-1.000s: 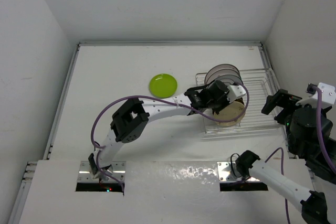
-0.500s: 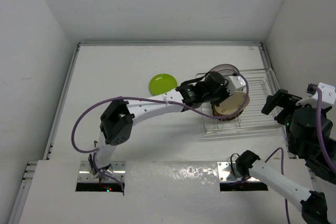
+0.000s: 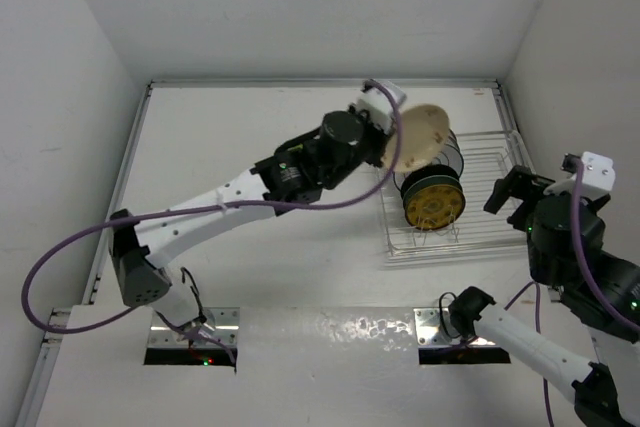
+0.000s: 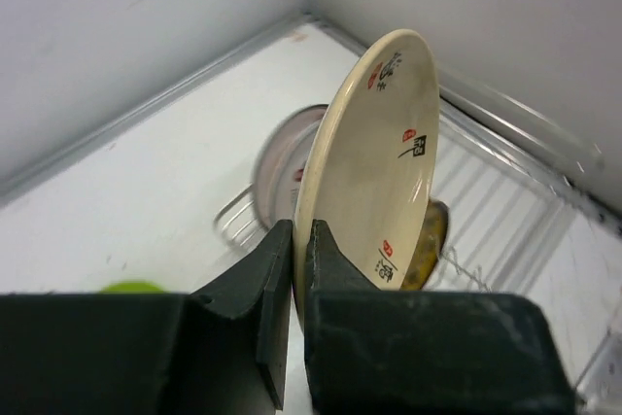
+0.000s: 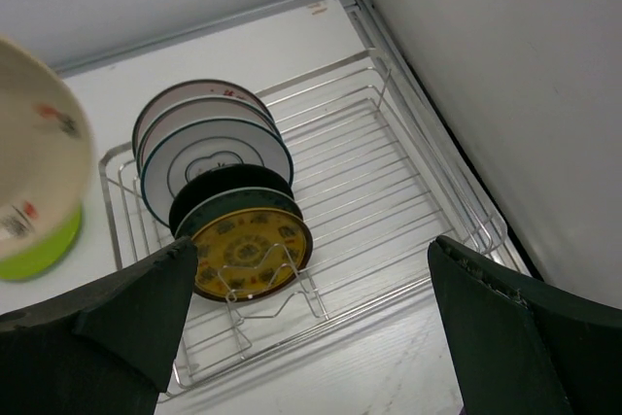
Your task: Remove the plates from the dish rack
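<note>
I need to turn my left gripper and swing it away from the rack, and then lower the tan plate over the lime green plate on the tabletop.
My left gripper (image 3: 392, 143) is shut on the lower rim of a tan plate (image 3: 420, 135) with small red and black marks, and holds it on edge in the air above the rack's left end. In the left wrist view the fingers (image 4: 277, 269) pinch the tan plate (image 4: 374, 157). It also shows at the left of the right wrist view (image 5: 34, 157). The silver wire dish rack (image 3: 492, 197) holds several upright plates at its left end, with a yellow-patterned plate (image 5: 251, 255) in front. My right gripper (image 5: 311, 337) is open and empty, above the rack's right end.
A lime green plate (image 5: 39, 252) lies flat on the table left of the rack, mostly hidden by the left arm in the top view. The rack's right half (image 5: 389, 172) holds no plates. White walls close in the table at the back and on both sides.
My left arm has lifted the tan plate out of the rack, from its front slot up and toward the back. The yellow-patterned plate now shows. The right gripper shifted slightly left.
</note>
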### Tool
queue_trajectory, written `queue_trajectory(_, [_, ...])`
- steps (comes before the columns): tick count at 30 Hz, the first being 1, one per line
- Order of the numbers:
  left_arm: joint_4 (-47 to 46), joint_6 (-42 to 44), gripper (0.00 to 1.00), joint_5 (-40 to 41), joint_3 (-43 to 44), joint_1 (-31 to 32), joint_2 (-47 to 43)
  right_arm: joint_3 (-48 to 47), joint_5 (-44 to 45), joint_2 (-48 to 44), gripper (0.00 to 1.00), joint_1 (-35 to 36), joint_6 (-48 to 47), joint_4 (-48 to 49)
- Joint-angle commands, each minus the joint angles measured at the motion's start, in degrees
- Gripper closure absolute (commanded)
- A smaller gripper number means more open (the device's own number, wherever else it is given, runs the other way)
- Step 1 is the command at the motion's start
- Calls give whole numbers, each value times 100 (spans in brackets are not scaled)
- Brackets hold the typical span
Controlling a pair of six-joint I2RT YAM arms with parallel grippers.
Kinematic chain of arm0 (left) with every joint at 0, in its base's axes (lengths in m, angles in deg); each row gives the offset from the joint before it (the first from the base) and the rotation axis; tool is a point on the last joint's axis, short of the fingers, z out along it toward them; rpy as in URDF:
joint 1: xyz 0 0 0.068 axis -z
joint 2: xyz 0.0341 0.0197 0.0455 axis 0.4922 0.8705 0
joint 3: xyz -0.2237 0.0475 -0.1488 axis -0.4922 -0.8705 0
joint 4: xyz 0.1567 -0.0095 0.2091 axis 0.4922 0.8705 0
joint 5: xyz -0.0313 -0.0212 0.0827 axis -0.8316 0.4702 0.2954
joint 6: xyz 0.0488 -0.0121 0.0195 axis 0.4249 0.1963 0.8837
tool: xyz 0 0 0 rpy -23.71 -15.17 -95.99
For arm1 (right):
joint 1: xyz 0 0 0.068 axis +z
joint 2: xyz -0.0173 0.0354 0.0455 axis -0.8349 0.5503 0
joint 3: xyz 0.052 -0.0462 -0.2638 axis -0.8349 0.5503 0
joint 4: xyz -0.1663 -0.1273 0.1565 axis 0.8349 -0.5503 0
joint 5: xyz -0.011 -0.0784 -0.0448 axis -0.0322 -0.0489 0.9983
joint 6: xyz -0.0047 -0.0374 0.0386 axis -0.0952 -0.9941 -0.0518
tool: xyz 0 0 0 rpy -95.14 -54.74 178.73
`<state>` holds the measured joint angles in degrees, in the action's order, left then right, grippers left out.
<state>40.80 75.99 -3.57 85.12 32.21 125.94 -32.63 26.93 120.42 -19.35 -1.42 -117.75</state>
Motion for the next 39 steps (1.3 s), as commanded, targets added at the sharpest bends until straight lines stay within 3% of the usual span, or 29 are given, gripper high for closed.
queue_trajectory(1, [172, -1540, 100, 1455, -322, -831, -400, 289, -163, 327, 1, -8, 9, 523])
queue_trajectory(2, [478, -2275, 100, 1098, -428, -1565, -514, 386, -329, 380, 1, -8, -8, 655])
queue_trajectory(5, [404, -3045, 100, 227, -1165, -2711, -673, 492, -602, 714, 1, 1, -34, 805])
queue_trajectory(6, [272, -3352, 100, -341, -1576, -3368, -717, 553, -803, 802, 1, -8, -35, 866])
queue_trajectory(11, [-204, -3732, 100, -1638, -1914, -4594, 36, 904, -1147, 1075, 1, -8, -35, 1104])
queue_trajectory(18, [-564, -3891, 100, -2491, -1896, -4737, 891, 1090, -1157, 1146, 1, -8, -96, 1174])
queue_trajectory(31, [-732, -3847, 94, -2747, -2204, -4605, 1401, 1257, -1174, 1295, 1, -8, -79, 1368])
queue_trajectory(35, [-627, -3786, 89, -2755, -2090, -4447, 1515, 1266, -1253, 1514, 1, -8, -114, 1438])
queue_trajectory(38, [-451, -3768, 80, -2633, -2063, -4332, 1577, 1274, -1306, 1716, 1, -8, -158, 1543])
queue_trajectory(39, [-433, -3803, 72, -2589, -2116, -4297, 1577, 1257, -1323, 1821, 1, 1, -175, 1570])
